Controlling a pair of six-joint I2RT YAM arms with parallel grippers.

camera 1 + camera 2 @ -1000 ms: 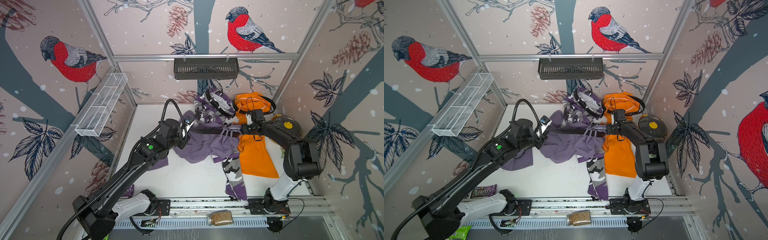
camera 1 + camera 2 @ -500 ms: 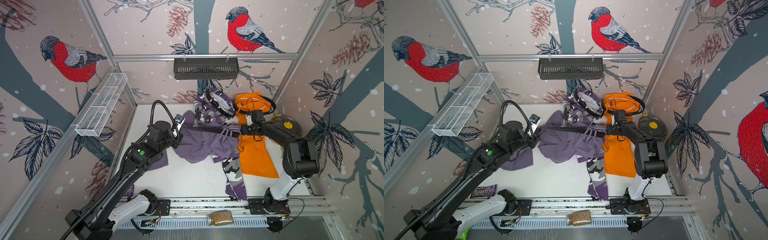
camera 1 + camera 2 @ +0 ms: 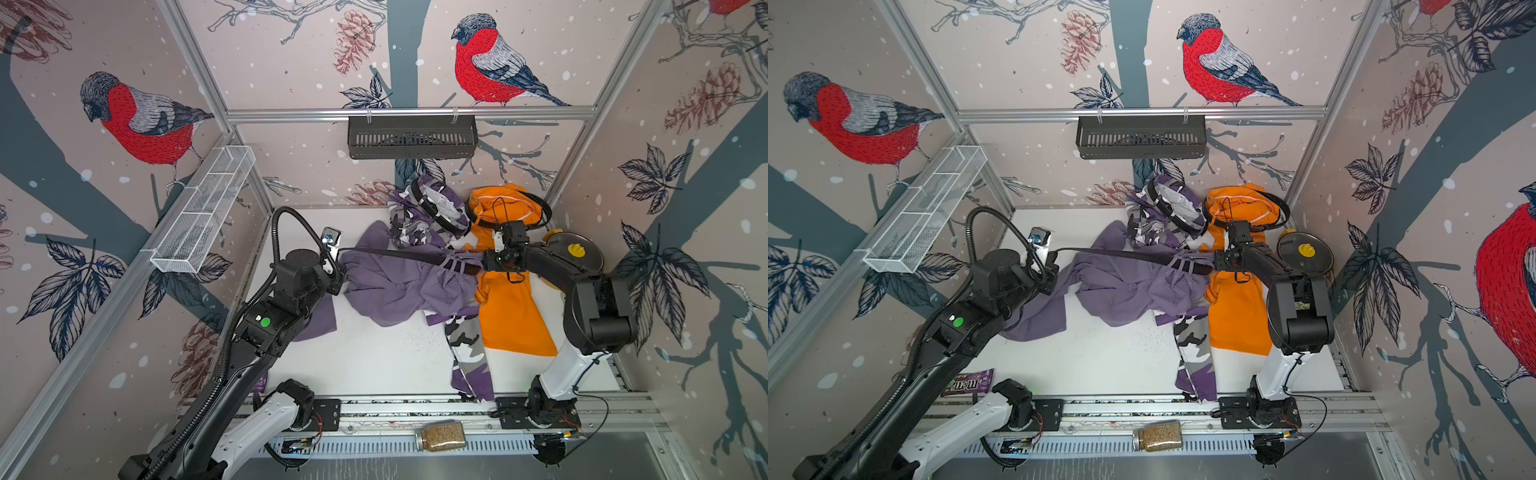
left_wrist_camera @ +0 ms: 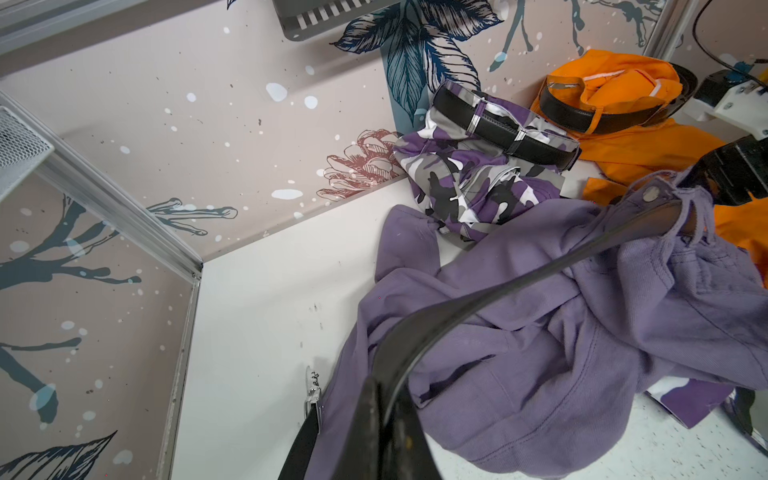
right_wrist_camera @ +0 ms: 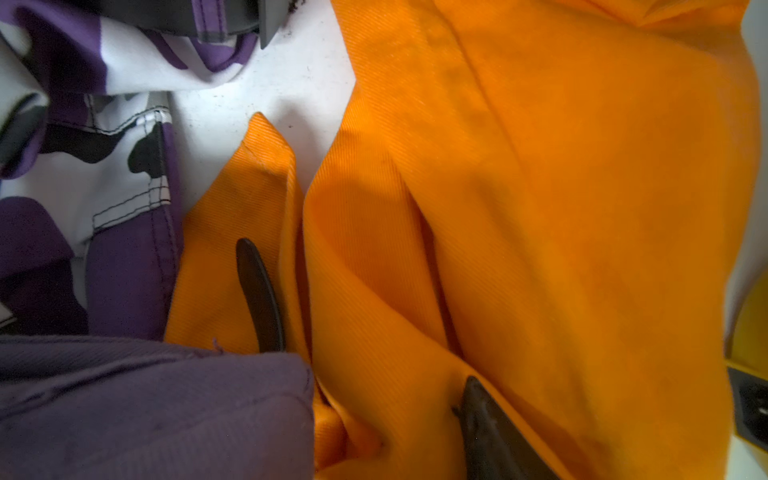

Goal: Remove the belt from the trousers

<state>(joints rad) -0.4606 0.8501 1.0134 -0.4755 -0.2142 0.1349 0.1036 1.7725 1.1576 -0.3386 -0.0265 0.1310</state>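
I will next ease my left gripper down toward the crumpled lilac trousers [image 3: 361,280] and release the black belt there, as a long part of the belt is already free of the trousers' loops.
The lilac trousers [image 3: 399,286] [image 4: 582,332] lie crumpled mid-table. A black belt [image 3: 395,254] [image 3: 1113,254] [image 4: 498,286] runs taut through their loops. My left gripper [image 3: 337,266] [image 3: 1052,266] [image 4: 384,399] is shut on it near the buckle [image 4: 311,390], left of the trousers. My right gripper [image 3: 484,262] [image 3: 1217,262] [image 5: 374,399] stands open at the lilac waistband [image 5: 145,415] beside the belt's tail [image 5: 259,295]; one finger is partly hidden under cloth. The camouflage trousers [image 3: 415,224] and the orange trousers [image 3: 511,307] each carry a black belt at the back.
A round dark lid with a yellow knob [image 3: 573,251] lies by the right wall. A black basket [image 3: 411,137] hangs on the back wall and a white wire shelf [image 3: 203,208] on the left wall. A jar [image 3: 440,434] and a sweets packet [image 3: 967,380] lie at the front rail.
My left gripper has moved left and back with the belt, drawing more of it out of the lilac loops. The right gripper has stayed at the waistband.
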